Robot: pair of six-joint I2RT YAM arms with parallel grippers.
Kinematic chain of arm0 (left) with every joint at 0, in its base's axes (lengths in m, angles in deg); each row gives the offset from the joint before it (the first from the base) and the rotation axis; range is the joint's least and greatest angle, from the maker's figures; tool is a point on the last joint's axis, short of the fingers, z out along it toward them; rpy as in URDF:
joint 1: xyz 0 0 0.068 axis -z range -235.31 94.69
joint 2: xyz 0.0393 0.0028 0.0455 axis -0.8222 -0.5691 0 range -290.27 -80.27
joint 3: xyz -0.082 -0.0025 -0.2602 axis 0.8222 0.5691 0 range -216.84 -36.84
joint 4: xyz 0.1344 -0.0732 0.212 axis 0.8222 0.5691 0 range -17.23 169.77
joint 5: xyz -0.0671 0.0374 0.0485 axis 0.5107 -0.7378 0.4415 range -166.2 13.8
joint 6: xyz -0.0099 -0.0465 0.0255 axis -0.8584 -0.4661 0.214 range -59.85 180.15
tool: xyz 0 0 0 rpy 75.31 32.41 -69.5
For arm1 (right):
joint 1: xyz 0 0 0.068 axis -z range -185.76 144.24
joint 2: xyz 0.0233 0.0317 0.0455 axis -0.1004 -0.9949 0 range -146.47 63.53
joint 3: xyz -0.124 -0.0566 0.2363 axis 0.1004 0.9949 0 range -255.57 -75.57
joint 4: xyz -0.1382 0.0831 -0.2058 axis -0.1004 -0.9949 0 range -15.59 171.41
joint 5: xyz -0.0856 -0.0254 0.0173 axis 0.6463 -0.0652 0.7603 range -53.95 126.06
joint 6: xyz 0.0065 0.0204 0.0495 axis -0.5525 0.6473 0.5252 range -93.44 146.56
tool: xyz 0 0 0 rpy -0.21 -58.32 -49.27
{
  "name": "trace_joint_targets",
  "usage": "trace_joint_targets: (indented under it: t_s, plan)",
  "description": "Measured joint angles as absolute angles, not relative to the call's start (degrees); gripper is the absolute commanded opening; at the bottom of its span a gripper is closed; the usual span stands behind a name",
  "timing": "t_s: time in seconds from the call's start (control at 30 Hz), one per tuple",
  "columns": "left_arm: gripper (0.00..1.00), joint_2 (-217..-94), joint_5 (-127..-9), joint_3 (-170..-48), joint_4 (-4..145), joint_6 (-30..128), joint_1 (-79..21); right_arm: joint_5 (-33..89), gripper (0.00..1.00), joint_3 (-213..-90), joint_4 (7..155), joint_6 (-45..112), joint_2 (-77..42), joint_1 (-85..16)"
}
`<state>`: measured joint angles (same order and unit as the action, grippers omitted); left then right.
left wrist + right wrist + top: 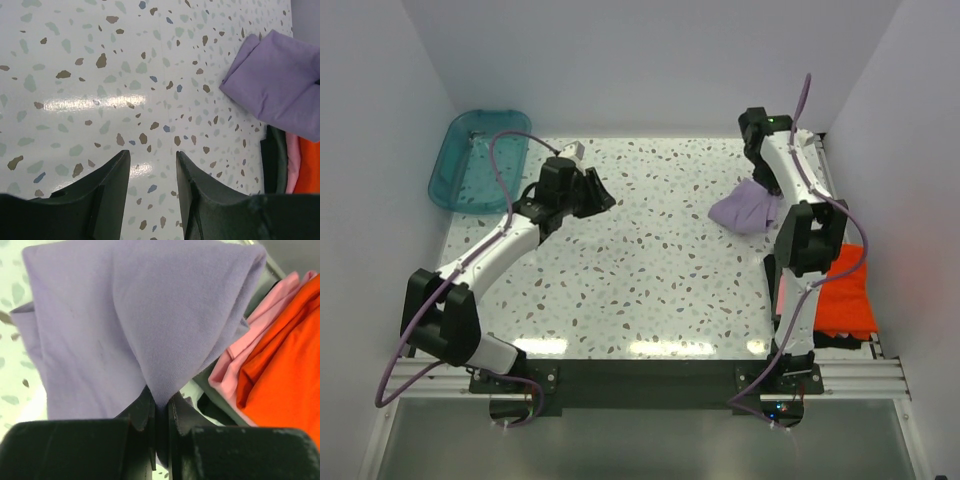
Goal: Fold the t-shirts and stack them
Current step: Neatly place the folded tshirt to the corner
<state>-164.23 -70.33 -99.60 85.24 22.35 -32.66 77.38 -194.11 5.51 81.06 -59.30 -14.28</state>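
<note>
The folded pile lies at the orange-red t-shirt. My right gripper needs to carry the lavender t-shirt to the right in the top view next, then back over the orange-red t-shirt (844, 297) (287, 364).
The lavender t-shirt (744, 210) hangs bunched over the table's right side, pinched by my right gripper (161, 400), whose jaws are shut on a fold of it (135, 315). In the top view the right gripper (763, 186) is just above the cloth. The orange-red t-shirt (846, 296) lies folded at the right table edge beside the right arm, and it also shows in the right wrist view (285, 370). My left gripper (152, 152) hovers open over bare table left of centre (603, 197). The lavender t-shirt (280, 80) lies well to its right.
A teal plastic tub (478, 160) stands at the back left corner. A pink cloth (235, 365) lies under the orange-red t-shirt. White walls close in the speckled table (640, 270) on three sides. A black rail runs along the near edge.
</note>
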Motion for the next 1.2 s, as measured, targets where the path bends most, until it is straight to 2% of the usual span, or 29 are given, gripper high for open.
trace_joint_targets:
  t_s: [0.27, 0.6, 0.97, 1.2]
  plan:
    - [0.46, -164.0, -67.8, -98.0, 84.6, 22.3, -32.2, 77.3, 0.0, -203.4, 4.9, 78.8, -59.3, -7.6]
    - [0.46, -164.0, -66.3, -97.2, 84.0, 22.3, -30.8, 77.0, 0.0, -204.2, 4.7, 76.6, -57.8, -5.1]
    - [0.46, -164.0, -66.2, -96.0, 84.0, 22.3, -30.8, 77.0, 0.0, -203.6, 4.6, 75.2, -46.3, -2.9]
    - [0.46, -163.9, -66.2, -95.7, 84.0, 22.3, -30.7, 77.0, 0.0, -198.6, 4.3, 74.9, -37.7, -2.0]
